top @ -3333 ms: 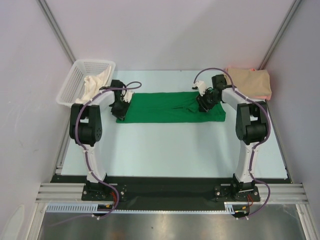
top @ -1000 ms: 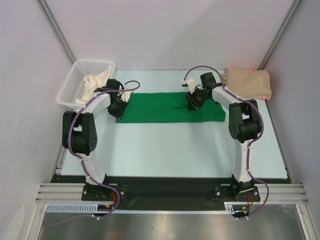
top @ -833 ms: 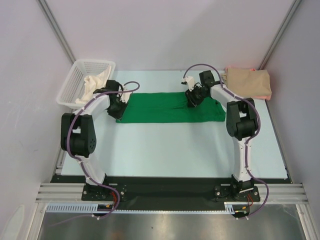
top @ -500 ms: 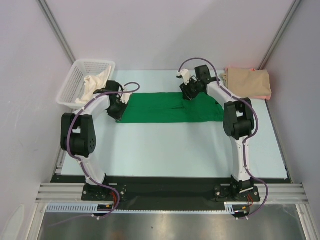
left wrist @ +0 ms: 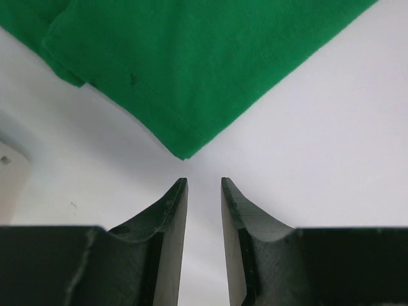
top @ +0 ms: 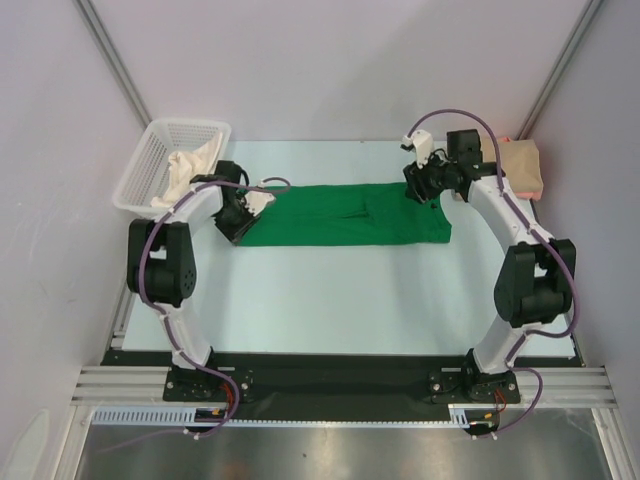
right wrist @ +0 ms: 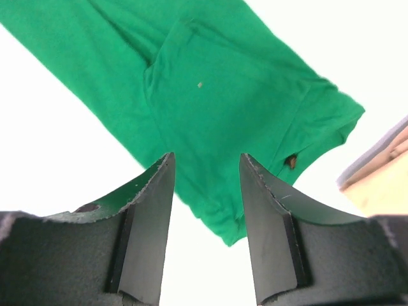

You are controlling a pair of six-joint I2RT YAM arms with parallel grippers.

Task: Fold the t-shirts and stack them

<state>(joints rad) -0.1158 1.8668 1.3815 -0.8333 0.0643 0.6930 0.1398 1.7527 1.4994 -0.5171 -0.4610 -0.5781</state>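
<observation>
Next, my left gripper moves down onto the green shirt's near corner (top: 242,243) (left wrist: 183,152) at the basket end.
The bright green t-shirt (top: 340,213) lies flat as a long folded strip across the back of the table. My left gripper (top: 243,212) is at its left end, jaws a little apart and empty. In the left wrist view the gripper (left wrist: 204,180) points at a shirt corner (left wrist: 185,150) just ahead of it. My right gripper (top: 422,185) is open and empty above the shirt's far right part. In the right wrist view it (right wrist: 205,156) hovers over the shirt's corner (right wrist: 210,83). The tan t-shirt (top: 525,165) lies folded at the back right, partly behind my right arm.
A white mesh basket (top: 190,125) holding a pale cloth (top: 185,165) stands at the back left, close to my left arm. Walls close in the table on three sides. The tan shirt's edge (right wrist: 382,182) shows at the right of the right wrist view.
My right gripper has risen higher above the right part of the green shirt. My left gripper has stayed at the left end.
</observation>
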